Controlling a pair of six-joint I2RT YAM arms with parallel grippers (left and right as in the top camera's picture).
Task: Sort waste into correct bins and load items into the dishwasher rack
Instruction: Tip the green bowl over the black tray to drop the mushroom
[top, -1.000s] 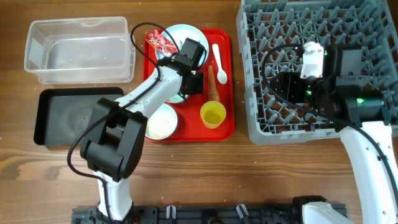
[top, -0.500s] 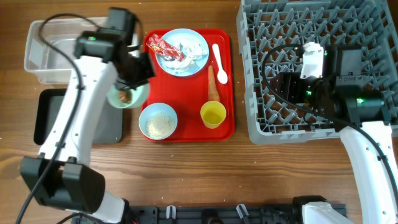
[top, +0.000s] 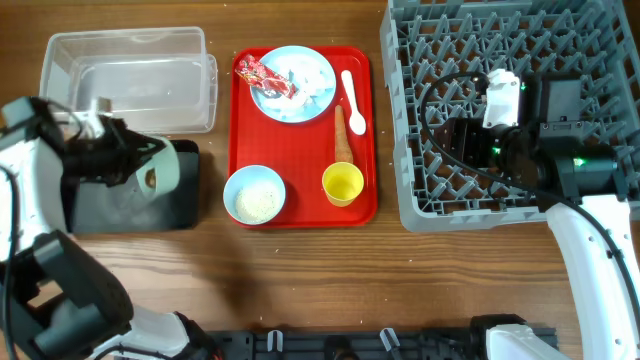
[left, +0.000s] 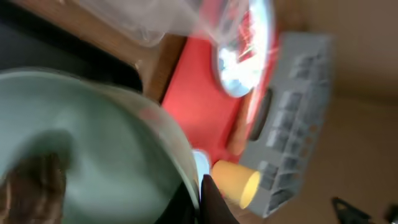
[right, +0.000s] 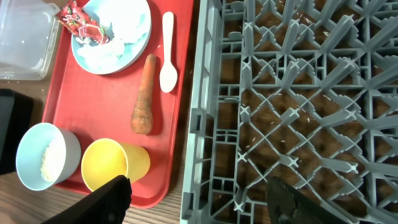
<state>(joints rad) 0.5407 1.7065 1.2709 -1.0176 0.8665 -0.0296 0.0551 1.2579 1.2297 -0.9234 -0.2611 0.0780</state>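
Observation:
My left gripper will next tilt more to drop the lump. Then it will level and go down onto the red tray between plate and rice bowl (top: 272, 144) (left: 200, 106), where there is free space.
My left gripper (top: 137, 166) is shut on the rim of a pale blue-green bowl (top: 160, 172), held tilted over the black tray bin (top: 120, 208). A brown food lump (top: 150, 179) sits inside the bowl (left: 93, 137); in the left wrist view the lump (left: 31, 186) is at the bottom left and my fingers (left: 199, 200) pinch the rim. The second bowl (top: 254, 195) holds rice. The plate (top: 300, 70) carries the wrapper (top: 266, 74) and tissue (top: 312, 82). Spoon (top: 352, 100), carrot (top: 342, 136) and yellow cup (top: 342, 184) lie on the red tray. My right gripper (right: 199, 205) is open over the rack (top: 510, 60).
The clear tub (top: 125, 80) stands behind the black tray at the far left. The red tray (top: 366, 205) lies between the bins and the rack. In the right wrist view the rack's left wall (right: 198, 124) runs beside the cup (right: 112, 163) and carrot (right: 144, 96).
My left arm has carried the bowl with the brown lump off the red tray, leftward to above the black tray, and tilted it. The right arm has not moved.

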